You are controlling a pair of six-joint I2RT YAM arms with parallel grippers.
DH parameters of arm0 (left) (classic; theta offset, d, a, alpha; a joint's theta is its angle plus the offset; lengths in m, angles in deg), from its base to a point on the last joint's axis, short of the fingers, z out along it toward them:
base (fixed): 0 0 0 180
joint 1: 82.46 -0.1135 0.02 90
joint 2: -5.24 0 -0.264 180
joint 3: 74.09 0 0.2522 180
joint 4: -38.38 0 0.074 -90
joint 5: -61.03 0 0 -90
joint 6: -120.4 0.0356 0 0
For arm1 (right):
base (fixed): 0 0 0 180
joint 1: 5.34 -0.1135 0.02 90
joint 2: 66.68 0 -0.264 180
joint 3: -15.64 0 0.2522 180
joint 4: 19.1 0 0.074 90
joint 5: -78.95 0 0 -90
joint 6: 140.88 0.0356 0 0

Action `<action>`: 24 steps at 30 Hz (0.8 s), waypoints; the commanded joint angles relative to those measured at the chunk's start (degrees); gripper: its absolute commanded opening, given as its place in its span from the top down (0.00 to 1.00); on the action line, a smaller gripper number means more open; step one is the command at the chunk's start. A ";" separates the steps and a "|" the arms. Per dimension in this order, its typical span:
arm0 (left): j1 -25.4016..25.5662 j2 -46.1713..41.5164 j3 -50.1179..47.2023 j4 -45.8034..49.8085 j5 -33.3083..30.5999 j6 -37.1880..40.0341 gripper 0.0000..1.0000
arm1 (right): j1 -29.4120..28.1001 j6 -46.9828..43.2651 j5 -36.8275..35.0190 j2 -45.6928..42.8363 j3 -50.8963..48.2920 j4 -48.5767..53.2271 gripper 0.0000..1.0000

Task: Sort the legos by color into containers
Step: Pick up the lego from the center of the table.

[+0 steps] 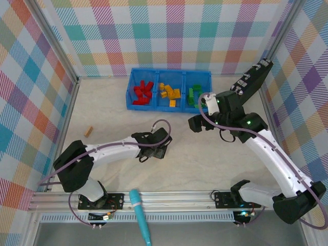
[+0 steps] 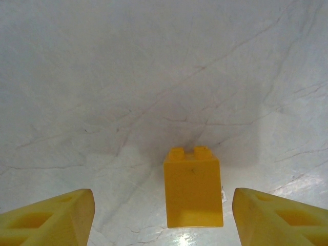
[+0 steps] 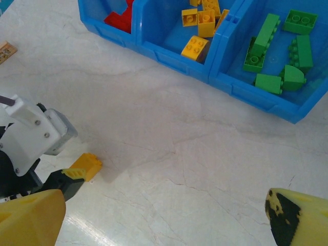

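I should move my left gripper down next, toward the side of one open finger, and close it on the yellow lego [image 2: 193, 196], because the lego is below and closer to that finger.
A yellow-orange lego [image 2: 193, 190] lies on its side on the white table, studs pointing away, between the open fingers of my left gripper [image 2: 163, 204] and nearer the right finger, untouched. The same lego [image 3: 88, 165] shows at that gripper's tip in the right wrist view. My left gripper [image 1: 165, 139] sits mid-table. My right gripper [image 1: 195, 123] hovers open and empty [image 3: 164, 207] in front of the blue bin [image 1: 169, 106]. The bin holds red legos [image 1: 142, 92] on the left, yellow ones [image 1: 170, 93] in the middle and green ones [image 1: 192, 95] on the right.
A small tan wooden block [image 1: 88, 131] lies at the left of the table. A teal marker [image 1: 139, 215] rests on the front rail. Checked walls close in the table on three sides.
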 commanded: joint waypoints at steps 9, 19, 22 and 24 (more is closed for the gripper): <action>0.60 5.66 -1.51 -5.26 3.44 -2.53 0.33 | 0.06 0.78 -0.40 -0.70 -1.46 0.11 0.00; 0.61 11.24 0.77 -2.55 3.57 -3.51 0.64 | 0.12 0.25 -1.50 -0.89 -1.46 0.40 0.01; 0.35 11.73 2.72 -1.46 2.95 -2.51 0.72 | 0.14 0.17 -1.61 -0.96 -1.45 0.41 0.01; -0.28 11.62 4.93 -0.23 2.30 -1.17 0.75 | 0.17 0.11 -1.89 -1.05 -1.41 0.53 0.01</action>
